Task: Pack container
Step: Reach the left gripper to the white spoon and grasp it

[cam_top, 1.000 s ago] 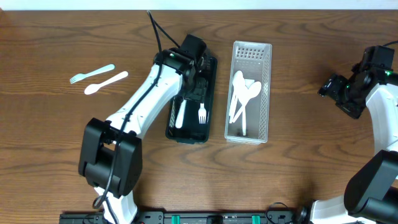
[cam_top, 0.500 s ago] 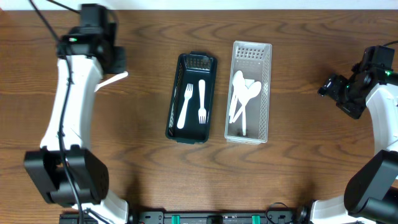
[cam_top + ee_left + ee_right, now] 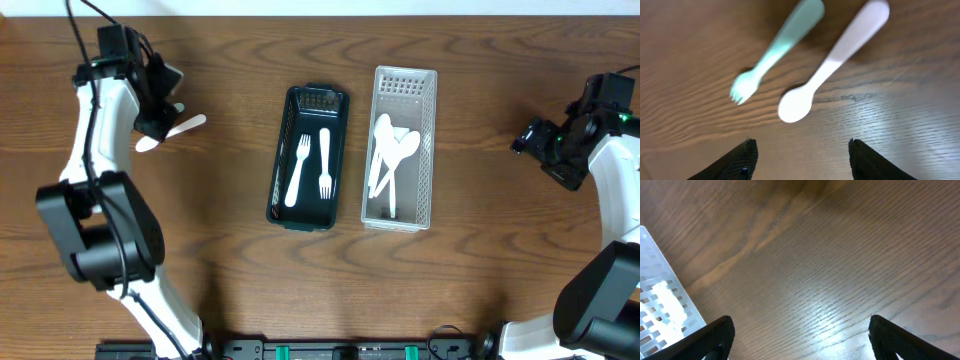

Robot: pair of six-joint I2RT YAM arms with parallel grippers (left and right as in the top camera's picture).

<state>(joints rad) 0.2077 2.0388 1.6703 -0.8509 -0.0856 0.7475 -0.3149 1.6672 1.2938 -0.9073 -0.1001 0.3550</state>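
The handle runs at a slant across the left wrist view, so I should next lower and turn my left gripper to straddle the white spoon's bowl (image 3: 147, 144) (image 3: 795, 104) below it.
On the bare wood at the far left lie a mint fork (image 3: 775, 50) and a white spoon (image 3: 832, 62), side by side. My left gripper (image 3: 802, 152) hovers just short of them, open with nothing between its fingers. From overhead the left gripper (image 3: 152, 108) covers most of the fork, and the spoon (image 3: 183, 126) and the tip of the fork's handle poke out. The black container (image 3: 285, 205) in the middle holds two white forks (image 3: 325, 160). Beside it, the clear perforated container (image 3: 428, 100) holds several white spoons (image 3: 388, 150). My right gripper (image 3: 540, 148) stands open over bare table at the far right, its fingers spread wide in the right wrist view (image 3: 802, 337).
A corner of the clear container (image 3: 660, 305) shows at the left edge of the right wrist view. The two containers sit close together, long sides parallel. The table's far edge runs just behind the left arm.
My left arm has swung from above the black container to the table's left end, over the loose fork and spoon. Its jaws shut and opened again on the way. The right arm stayed still.
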